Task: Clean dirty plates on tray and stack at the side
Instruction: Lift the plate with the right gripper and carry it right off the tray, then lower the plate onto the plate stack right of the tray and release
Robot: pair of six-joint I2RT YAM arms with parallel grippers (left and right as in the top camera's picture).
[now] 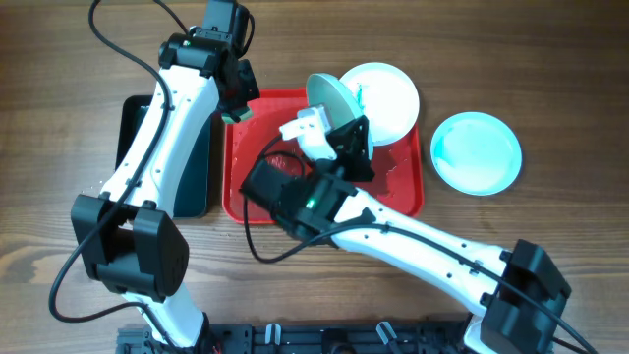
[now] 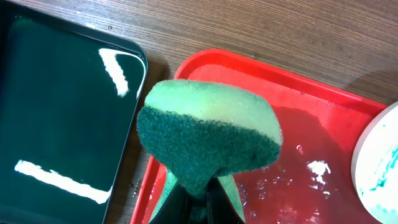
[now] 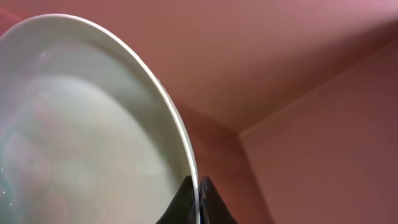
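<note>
Next, my right gripper moves past the tray and down onto the pale aqua plate point(image 1: 477, 152), to its right in the overhead view, to stack the plates.
The red tray point(image 1: 401, 192) lies mid-table. My right gripper point(image 1: 344, 131) is shut on the rim of a plate point(image 1: 332, 98) and holds it tilted on edge above the tray; in the right wrist view the plate point(image 3: 81, 137) fills the left side, its rim between my fingers point(image 3: 199, 196). A second plate point(image 1: 388, 98) with a teal smear lies at the tray's back right corner. A third, pale aqua plate point(image 1: 477, 152) lies on the table right of the tray. My left gripper point(image 1: 236, 106) is shut on a green sponge point(image 2: 208, 134) over the tray's back left corner point(image 2: 205, 62).
A black tray point(image 1: 192, 177) lies left of the red tray and also shows in the left wrist view point(image 2: 56, 118). The red tray floor is wet with white foam spots point(image 2: 318, 168). Black cables loop over the table's back left.
</note>
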